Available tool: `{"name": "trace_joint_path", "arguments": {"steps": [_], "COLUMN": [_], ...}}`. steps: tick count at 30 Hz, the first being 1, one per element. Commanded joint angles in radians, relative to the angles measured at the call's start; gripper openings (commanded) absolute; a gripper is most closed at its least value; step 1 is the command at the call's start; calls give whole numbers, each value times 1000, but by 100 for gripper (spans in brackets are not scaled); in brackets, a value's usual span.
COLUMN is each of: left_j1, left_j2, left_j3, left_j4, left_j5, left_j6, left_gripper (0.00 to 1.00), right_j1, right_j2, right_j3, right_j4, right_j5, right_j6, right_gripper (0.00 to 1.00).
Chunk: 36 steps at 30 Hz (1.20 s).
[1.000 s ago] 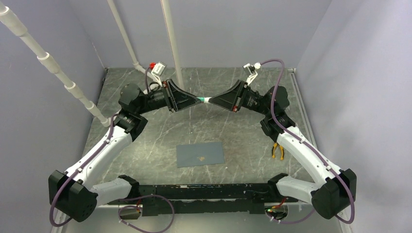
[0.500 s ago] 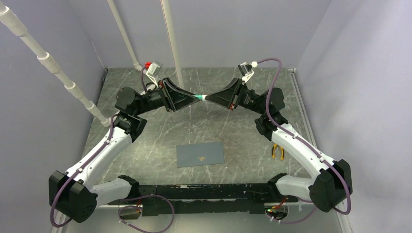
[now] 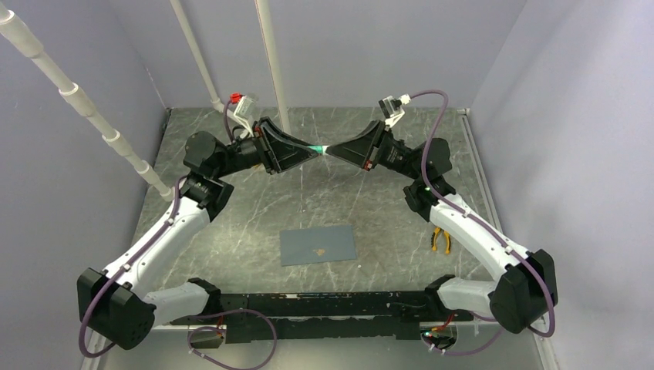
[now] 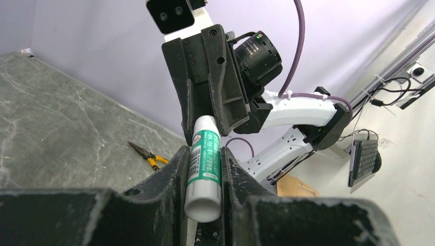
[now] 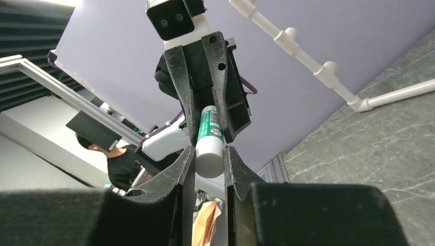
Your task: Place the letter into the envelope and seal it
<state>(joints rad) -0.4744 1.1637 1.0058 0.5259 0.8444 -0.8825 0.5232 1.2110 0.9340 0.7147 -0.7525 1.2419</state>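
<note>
I will move my left gripper down and to the left in the top view and let go of the glue stick [image 3: 321,150] on the tabletop outward of the envelope, because it is bare there.
The slate-grey envelope [image 3: 318,245] lies flat on the table near the front, with a small tan spot at its centre. The tan letter is not in view. Both grippers meet in the air above the back of the table. My left gripper [image 3: 314,151] is shut on the green-labelled body of a white glue stick [image 3: 321,150]. My right gripper [image 3: 330,152] is shut on its white end. The left wrist view shows the glue stick [image 4: 205,164] between my left gripper's [image 4: 204,156] jaws. The right wrist view shows its white end [image 5: 209,148] in my right gripper [image 5: 209,156].
Yellow-handled pliers [image 3: 441,240] lie on the table at the right, beside the right arm, and show in the left wrist view [image 4: 146,156]. White pipes [image 3: 92,116] run along the left and back walls. The arms' base bar [image 3: 324,302] spans the front edge.
Both grippers, still joined on the glue stick, have risen slightly toward the back. The envelope and pliers have not moved.
</note>
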Motion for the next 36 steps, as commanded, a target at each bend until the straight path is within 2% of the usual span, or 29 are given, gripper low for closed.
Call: {"name": "trace_joint_path", "arguments": {"steps": [1, 5, 10, 12, 14, 18, 22, 26, 31, 36], "left_j1": [-133, -130, -108, -68, -24, 95, 166, 221, 294, 351], "left_j2": [95, 55, -7, -7, 15, 154, 313, 418, 534, 665], "left_j3": [-45, -33, -17, -46, -85, -169, -211, -208, -173, -118], "left_j4": [-58, -188, -460, -499, -521, -490, -382, -323, -251, -256], "left_j5": [19, -69, -301, -335, -338, -228, -120, -113, -112, -171], "left_j6": [39, 96, 190, 160, 116, 7, -90, -141, -199, -195], "left_gripper": [2, 3, 3, 2, 3, 2, 3, 7, 9, 11], "right_j1": [144, 101, -27, -90, -135, -151, -154, -154, -154, -154], "right_j2": [9, -41, -114, -133, -159, -181, -165, -159, -242, -253], "right_j3": [39, 54, 43, 3, -31, -60, -88, -105, -176, -154], "right_j4": [-13, -256, -672, -744, -800, -874, -856, -838, -689, -764], "right_j5": [-107, -48, 163, 192, 244, 353, 326, 298, 300, 324], "right_j6": [-10, -161, -393, -419, -443, -484, -478, -472, -419, -451], "right_gripper": [0, 1, 57, 67, 72, 75, 74, 73, 72, 72]}}
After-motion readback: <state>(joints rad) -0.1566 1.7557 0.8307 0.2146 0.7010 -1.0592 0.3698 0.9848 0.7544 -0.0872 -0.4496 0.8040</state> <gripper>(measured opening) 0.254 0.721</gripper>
